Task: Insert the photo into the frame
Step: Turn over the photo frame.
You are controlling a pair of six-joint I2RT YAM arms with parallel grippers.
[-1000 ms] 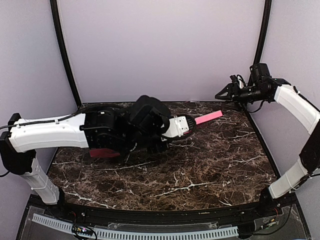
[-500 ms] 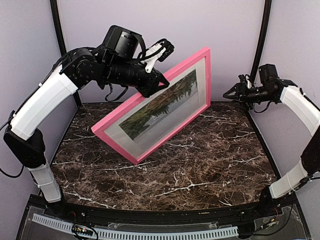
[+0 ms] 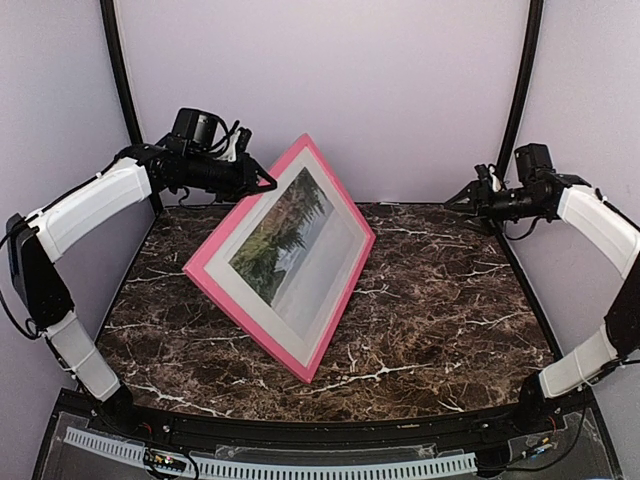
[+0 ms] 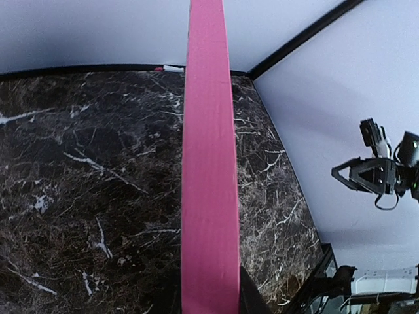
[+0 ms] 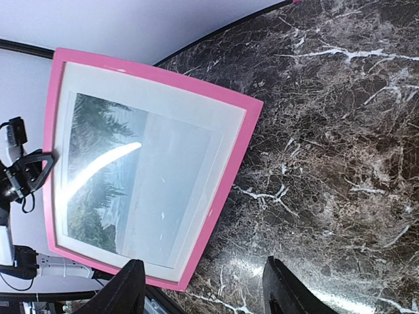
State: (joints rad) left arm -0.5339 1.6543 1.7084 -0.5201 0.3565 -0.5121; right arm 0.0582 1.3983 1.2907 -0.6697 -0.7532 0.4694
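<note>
The photo (image 3: pixel 280 240) is already inside the tilted frame, so my left gripper needs to lower the frame flat onto the dark marble below it next and let go of the pink edge.
The pink frame (image 3: pixel 343 300) stands tilted on the dark marble table (image 3: pixel 470 310), face toward the front right, and its lower edge seems to rest on the marble. The photo (image 3: pixel 280 240) of trees and water sits inside it behind a white mat (image 3: pixel 305 315). My left gripper (image 3: pixel 258 182) is shut on the frame's upper left edge. In the left wrist view that pink edge (image 4: pixel 209 163) runs straight up between the fingers (image 4: pixel 252 297). My right gripper (image 3: pixel 462 195) hangs open at the back right, holding nothing. Its wrist view shows the frame (image 5: pixel 226 176) and photo (image 5: pixel 111 190) beyond the gripper (image 5: pixel 206 291).
Lilac walls and black corner posts (image 3: pixel 520 80) close in the back and sides. A black rail (image 3: pixel 300 435) borders the table's near edge. Bare marble (image 5: pixel 340 150) lies to the right of the frame.
My left arm has kept hold of the frame and swung it back to the left, so it now leans flatter and turned. My right arm has barely moved.
</note>
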